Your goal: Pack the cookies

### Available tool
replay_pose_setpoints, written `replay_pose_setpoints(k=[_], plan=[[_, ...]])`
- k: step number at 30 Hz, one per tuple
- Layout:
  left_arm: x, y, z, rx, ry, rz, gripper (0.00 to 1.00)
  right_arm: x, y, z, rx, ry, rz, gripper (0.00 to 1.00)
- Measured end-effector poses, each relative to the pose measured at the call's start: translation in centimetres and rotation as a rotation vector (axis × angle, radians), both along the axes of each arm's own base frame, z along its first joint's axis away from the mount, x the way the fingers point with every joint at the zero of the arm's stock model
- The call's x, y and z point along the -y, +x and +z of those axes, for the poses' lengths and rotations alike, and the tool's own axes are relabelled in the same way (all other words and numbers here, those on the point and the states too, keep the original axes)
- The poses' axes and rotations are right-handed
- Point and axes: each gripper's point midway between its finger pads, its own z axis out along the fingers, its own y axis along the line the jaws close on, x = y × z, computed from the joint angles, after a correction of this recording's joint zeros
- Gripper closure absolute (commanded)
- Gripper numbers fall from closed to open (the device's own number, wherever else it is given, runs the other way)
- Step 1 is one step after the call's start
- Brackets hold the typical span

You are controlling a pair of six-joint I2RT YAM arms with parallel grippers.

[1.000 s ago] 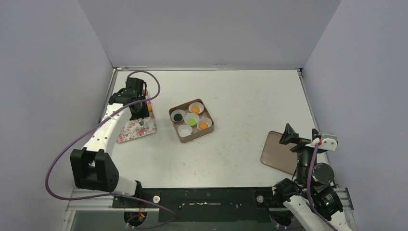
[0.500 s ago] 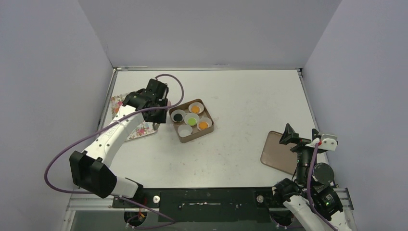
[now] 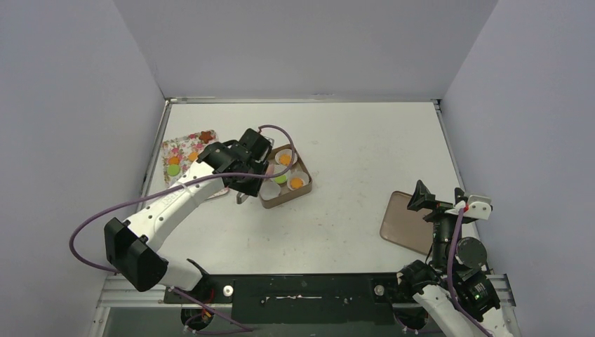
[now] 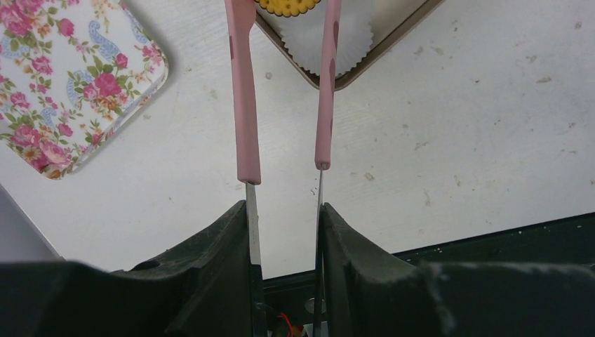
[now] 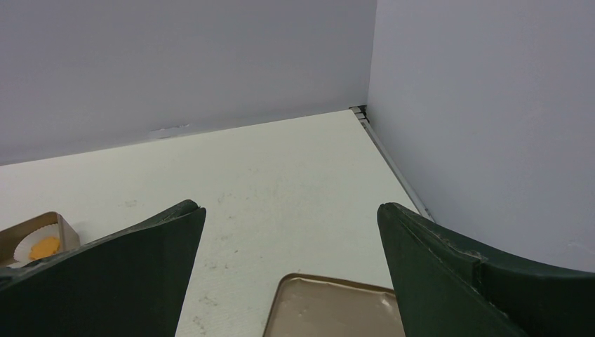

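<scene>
I need to free the cookie (image 4: 289, 5) in its cup, carry the tongs to the bare tabletop beside the box and let go there. That spot is to the right of my left gripper in the top view.
My left gripper (image 4: 284, 207) is shut on pink tongs (image 4: 242, 105). The tongs' tips pinch a yellow cookie (image 4: 289, 5) over an empty white paper cup (image 4: 337, 42) in the near-left corner of the brown box (image 3: 270, 202). Other cups in the box hold orange cookies (image 3: 297, 183) and a green one (image 3: 281, 179). From above, the left gripper (image 3: 245, 188) covers the box's left side. More cookies lie on the floral tray (image 3: 184, 144), among them a green one (image 3: 172, 169) and a brown one (image 3: 205, 135). My right gripper (image 5: 291, 210) stands open and empty at the near right.
A flat brown lid (image 3: 405, 221) lies on the table just ahead of the right gripper (image 3: 440, 200). The floral tray (image 4: 63, 77) sits left of the box. Grey walls close in the table on three sides.
The left arm has swung right from over the floral tray to the box's left side, carrying the tongs. The right arm has not moved.
</scene>
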Motion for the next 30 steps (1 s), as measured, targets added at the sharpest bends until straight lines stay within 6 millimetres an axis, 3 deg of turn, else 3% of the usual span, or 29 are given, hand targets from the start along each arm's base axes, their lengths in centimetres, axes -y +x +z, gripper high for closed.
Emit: replay_pose_setpoints(k=[8,30], plan=[[1.5,-1.3,-0.5,-0.026,0.025,-0.077,0.76,0.0,0.0,0.0,-0.001,-0.001,0.000,0.00],[2.1,-1.8,-2.5,-0.094,0.090,-0.122,0.75,0.0,0.0,0.0,-0.001,-0.001,0.000,0.00]])
